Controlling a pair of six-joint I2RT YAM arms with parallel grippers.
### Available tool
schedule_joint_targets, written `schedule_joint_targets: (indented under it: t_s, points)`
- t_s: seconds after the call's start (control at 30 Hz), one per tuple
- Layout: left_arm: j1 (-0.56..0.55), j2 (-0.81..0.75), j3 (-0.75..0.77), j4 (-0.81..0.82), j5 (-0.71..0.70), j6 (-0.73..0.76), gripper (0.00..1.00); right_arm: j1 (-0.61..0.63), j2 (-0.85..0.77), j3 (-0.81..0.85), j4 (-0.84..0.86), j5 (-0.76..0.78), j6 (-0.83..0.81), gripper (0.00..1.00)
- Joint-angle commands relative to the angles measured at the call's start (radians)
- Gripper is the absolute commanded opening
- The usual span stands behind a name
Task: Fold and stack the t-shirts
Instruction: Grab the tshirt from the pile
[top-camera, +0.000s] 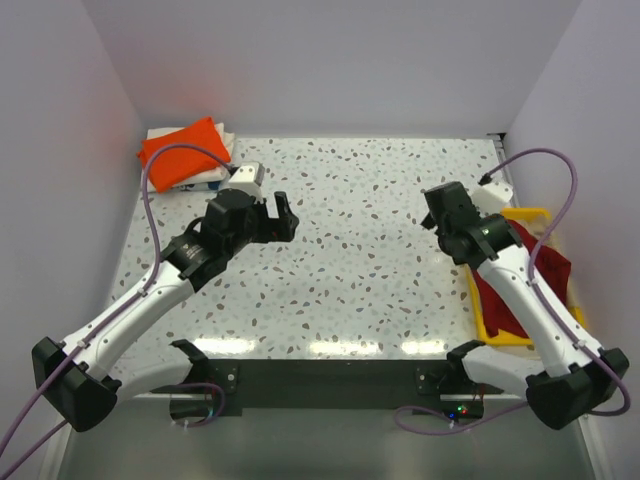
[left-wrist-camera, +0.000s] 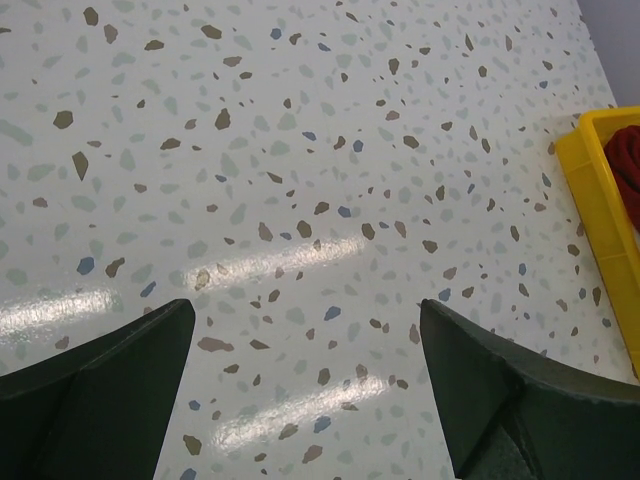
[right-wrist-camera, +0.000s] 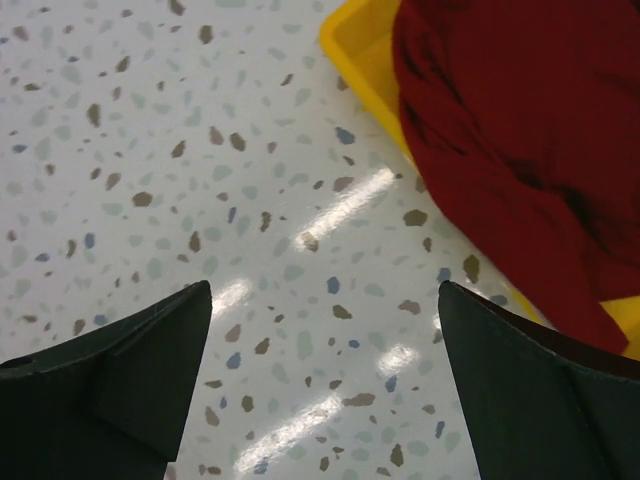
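Note:
The dark red t-shirt's far part (top-camera: 522, 236) lies crumpled with the rest of the shirt inside the tray (top-camera: 500, 335). My right gripper goes to the right in the top view and down onto that part next.
A folded bright orange t-shirt (top-camera: 180, 150) lies on top of a whitish one (top-camera: 212, 180) at the table's far left corner. A dark red t-shirt (top-camera: 545, 275) lies crumpled in the yellow tray (top-camera: 500, 335) at the right, draped over its rim; it also shows in the right wrist view (right-wrist-camera: 510, 140). The beige-tan shirt is not in view. My left gripper (top-camera: 283, 218) is open and empty above bare table, to the right of the stack. My right gripper (top-camera: 437, 212) is open and empty just left of the tray. In the left wrist view the gripper (left-wrist-camera: 305, 345) has only bare table between its jaws.
The speckled white table (top-camera: 360, 260) is walled at the back and both sides. The yellow tray sits at the right edge and shows in the left wrist view (left-wrist-camera: 600, 200) and the right wrist view (right-wrist-camera: 365, 70). A purple cable loops above each arm.

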Motion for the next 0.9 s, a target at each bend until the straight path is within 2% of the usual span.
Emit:
schedule_joint_targets:
  t_s: [0.0,0.2,0.37,0.57,0.73,0.83,0.87]
  points:
    - [0.002,-0.02,0.0,0.017,0.016,0.023,1.0,-0.069,0.117,0.066,-0.267,0.195,0.146,0.99]
    - [0.002,-0.005,-0.006,0.018,0.049,0.026,1.0,-0.328,0.223,0.056,-0.151,0.066,0.042,0.99]
    - [0.002,-0.003,-0.009,0.02,0.06,0.029,1.0,-0.441,0.311,0.076,-0.103,0.067,0.086,0.99]
    - [0.002,0.0,-0.009,0.023,0.069,0.03,1.0,-0.632,0.456,0.036,0.03,-0.028,0.103,0.99]
    - [0.002,0.026,-0.007,0.027,0.083,0.029,1.0,-0.727,0.479,-0.062,0.191,-0.121,0.06,0.98]
    - [0.002,0.044,0.008,0.014,0.082,0.03,1.0,-0.737,0.478,-0.099,0.234,-0.14,0.057,0.89]
    - [0.002,0.044,0.008,0.015,0.08,0.029,1.0,-0.737,0.475,-0.105,0.239,-0.143,0.054,0.76]
